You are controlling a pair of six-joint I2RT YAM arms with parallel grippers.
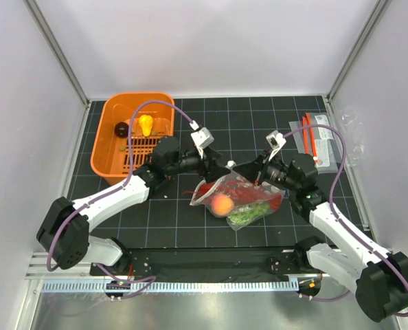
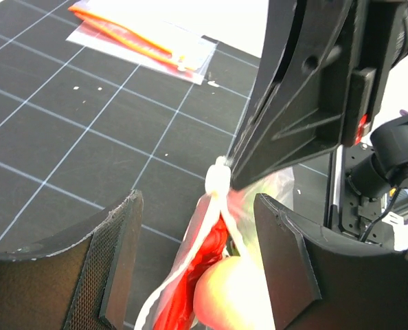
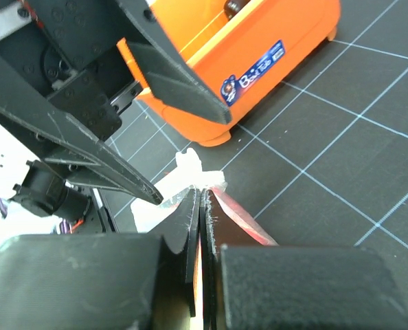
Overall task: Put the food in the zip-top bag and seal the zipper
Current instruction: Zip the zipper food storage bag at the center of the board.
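Note:
The right gripper draws the bag's top edge toward the flat clear packets next and releases it, as they lie to its right in the top view.
The clear zip-top bag (image 1: 240, 199) lies mid-table, its mouth end lifted. Inside it show the red lobster (image 1: 252, 191), the round peach fruit (image 1: 222, 204) and the green grape bunch (image 1: 248, 215). My right gripper (image 1: 238, 168) is shut on the bag's top edge (image 3: 221, 199), right behind the white tab (image 3: 190, 165) at the end of the zipper. My left gripper (image 2: 197, 203) stands open astride the same edge. The zipper (image 2: 214, 206), the lobster (image 2: 207, 258) and the fruit (image 2: 235, 292) lie between its fingers (image 2: 118, 254), which do not touch them.
An orange basket (image 1: 108, 127) at the back left holds a yellow toy (image 1: 145, 125) and a dark one (image 1: 121, 128). Flat clear packets with orange-red strips (image 1: 317, 137) lie at the back right. White walls close in the mat on three sides.

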